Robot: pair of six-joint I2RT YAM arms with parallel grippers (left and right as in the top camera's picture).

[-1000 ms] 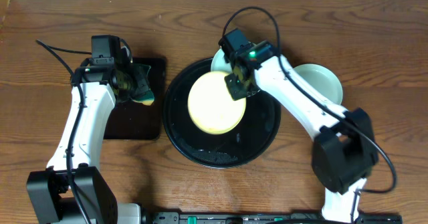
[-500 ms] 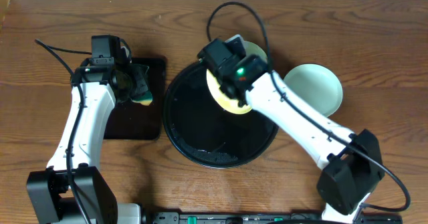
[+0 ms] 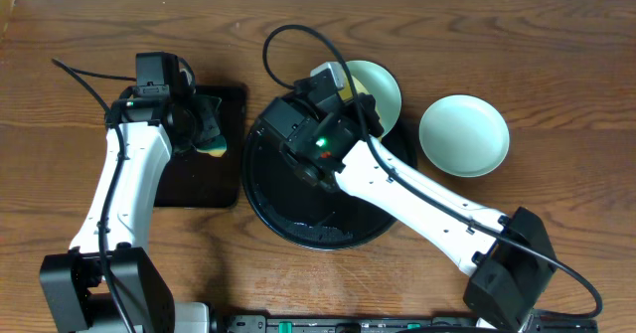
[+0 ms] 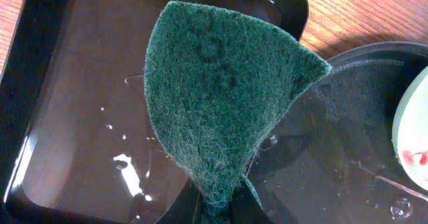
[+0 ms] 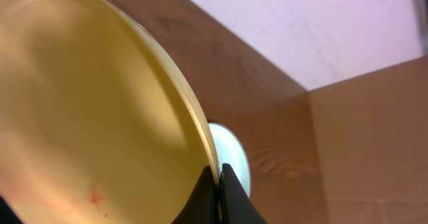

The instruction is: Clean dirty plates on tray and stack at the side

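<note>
The right gripper moves back and down next, tilting the upright pale yellow plate flat onto the round black tray's near part (image 3: 316, 206).
My right gripper (image 5: 219, 178) is shut on the rim of the pale yellow plate (image 5: 87, 117) and holds it on edge; a small red smear shows on its face. In the overhead view only slivers of that plate (image 3: 354, 98) show beside the wrist, above the round black tray (image 3: 298, 224). One mint plate (image 3: 380, 83) lies at the tray's back rim. A second mint plate (image 3: 464, 134) lies on the table to the right. My left gripper (image 4: 224, 207) is shut on a green scouring pad (image 4: 214, 97) over the rectangular tray (image 3: 194, 184).
The rectangular tray (image 4: 73, 117) holds a film of water. The round tray's wet rim (image 4: 374, 57) shows at the right of the left wrist view, with a smeared pale plate edge (image 4: 414, 137). A cardboard box (image 5: 374, 137) stands beyond the table.
My right arm has lifted the yellow plate off the round tray, tipped it on edge and raised it over the tray's back. The left arm and pad have not moved.
</note>
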